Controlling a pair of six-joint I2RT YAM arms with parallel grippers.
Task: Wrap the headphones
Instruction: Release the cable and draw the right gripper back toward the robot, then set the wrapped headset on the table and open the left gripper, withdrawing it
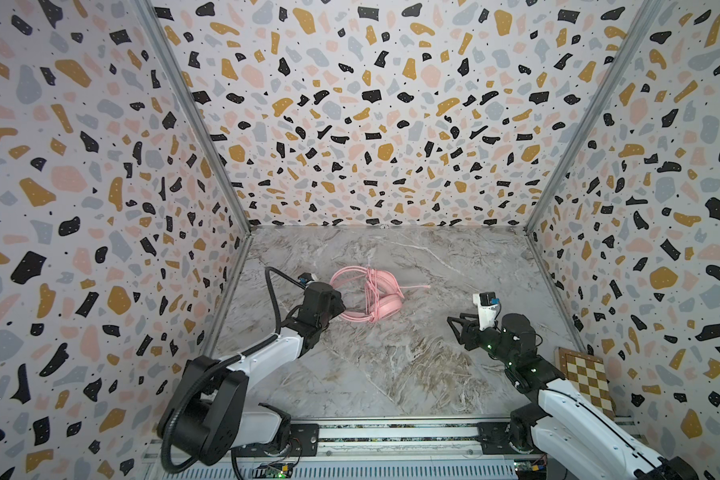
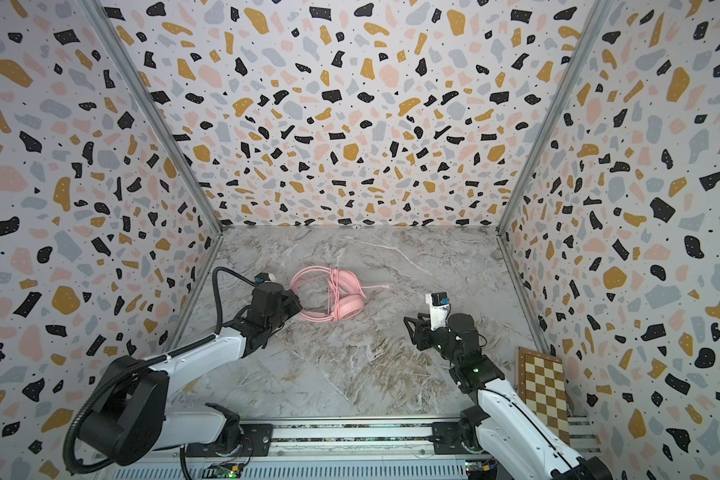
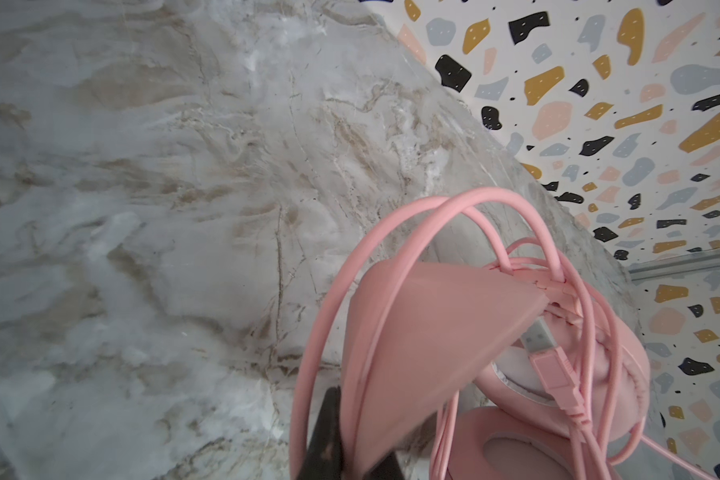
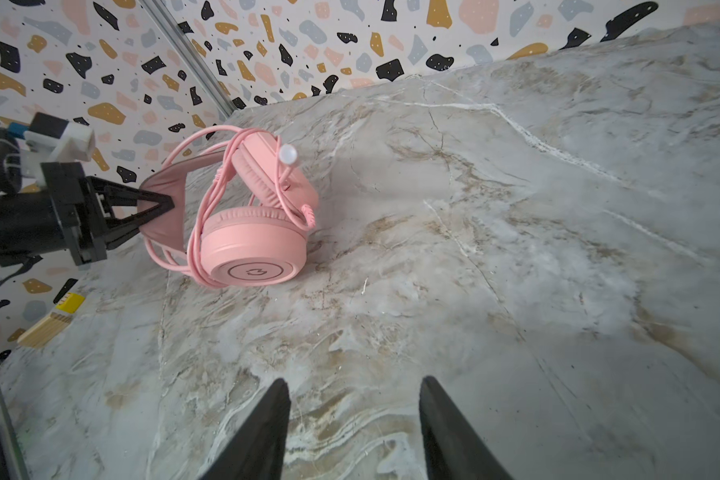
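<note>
I will move my left gripper slightly outward and down and then release the padded headband [image 3: 412, 332], since the marble table under the raised band [image 3: 329, 366] is just below my gripper.
The pink headphones [image 1: 385, 300] [image 2: 350, 305] lie on the marble table left of centre, earcups folded together. Their thin pink cable is looped several times around the cups and headband. The cable's plug [image 3: 541, 343] rests against an earcup, and the boom mic [image 4: 287, 154] sticks up. My left gripper [image 1: 343, 308] [image 2: 300, 308] [image 4: 170, 203] [image 3: 352, 453] is shut on the padded headband [image 3: 412, 332] at the headset's left side. My right gripper [image 1: 450, 322] [image 2: 407, 322] [image 4: 354, 384] hovers open well to the right of the headphones [image 4: 250, 249], holding nothing.
A chessboard [image 1: 587, 380] [image 2: 546, 386] leans at the right wall near the front. A small yellow and wooden item [image 4: 53, 322] lies by the left wall. Terrazzo-patterned walls close in three sides. A metal rail [image 1: 391, 436] runs along the front edge.
</note>
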